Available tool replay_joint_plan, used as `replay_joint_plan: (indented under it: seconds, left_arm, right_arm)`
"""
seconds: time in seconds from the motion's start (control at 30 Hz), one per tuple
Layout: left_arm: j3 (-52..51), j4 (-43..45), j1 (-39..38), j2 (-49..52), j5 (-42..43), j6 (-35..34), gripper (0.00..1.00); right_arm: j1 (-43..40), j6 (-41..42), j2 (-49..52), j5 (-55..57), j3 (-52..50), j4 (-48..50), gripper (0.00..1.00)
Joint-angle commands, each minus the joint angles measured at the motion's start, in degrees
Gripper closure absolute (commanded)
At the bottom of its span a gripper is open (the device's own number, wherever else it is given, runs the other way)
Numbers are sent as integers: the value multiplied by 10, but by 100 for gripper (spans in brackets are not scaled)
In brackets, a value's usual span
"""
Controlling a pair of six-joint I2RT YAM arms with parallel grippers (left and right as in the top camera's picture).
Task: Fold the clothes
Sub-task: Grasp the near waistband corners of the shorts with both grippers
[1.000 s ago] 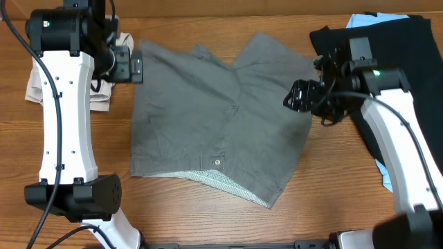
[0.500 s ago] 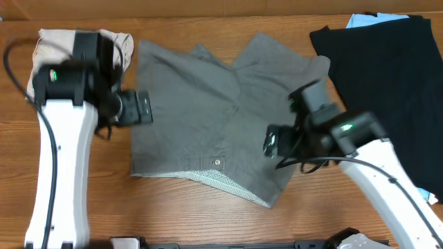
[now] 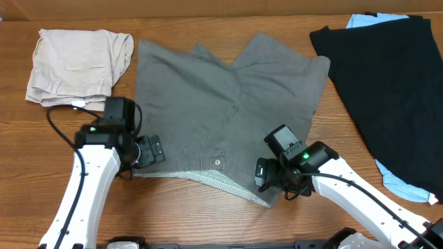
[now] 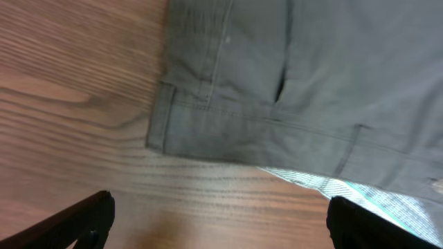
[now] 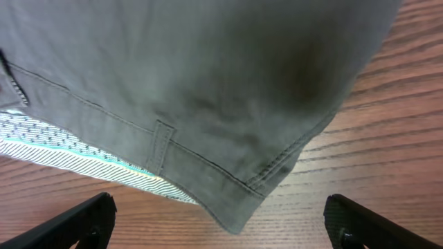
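The robot's left gripper should go down onto the waistband's end nearest the beige shorts and close, because that cloth is below it and still clear of its open fingers.
The mid-grey shorts point(image 3: 221, 111) lie spread flat on the wooden table, waistband toward the front. The silvery button point(image 3: 218, 162) and the pale speckled lining point(image 3: 232, 183) show. My left gripper point(image 3: 151, 151) is open and empty at the waistband's left corner. In the left wrist view that corner point(image 4: 166, 128) lies just ahead of the open fingers point(image 4: 218, 225). My right gripper point(image 3: 266, 173) is open and empty over the waistband's right corner. In the right wrist view that corner point(image 5: 228, 197) reaches between the open fingers point(image 5: 221, 225).
Folded beige shorts point(image 3: 76, 62) lie at the back left. A large black garment point(image 3: 387, 83) covers the right side, with light blue cloth point(image 3: 408, 188) under it. Bare wood point(image 3: 194, 214) runs along the front edge.
Both arms have swung from the shorts' upper sides toward the front and now sit low at the waistband corners. The shorts have not moved.
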Motion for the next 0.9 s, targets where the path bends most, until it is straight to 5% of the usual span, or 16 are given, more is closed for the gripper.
replay_joint_plan:
  seconds: [0.0,0.4,0.87]
  left_arm:
    - [-45,38,-4,19,4,-1,0]
    - [-112,177,-4,102,-23,43,0]
    - [-113,208,-4,233,-18,41,0]
  right_arm:
    - [0,7,-4,-11,-14,12,0]
    - [0,4,-1,-28,-61,55,5]
    - [1,-5,0,-32,-89,74,18]
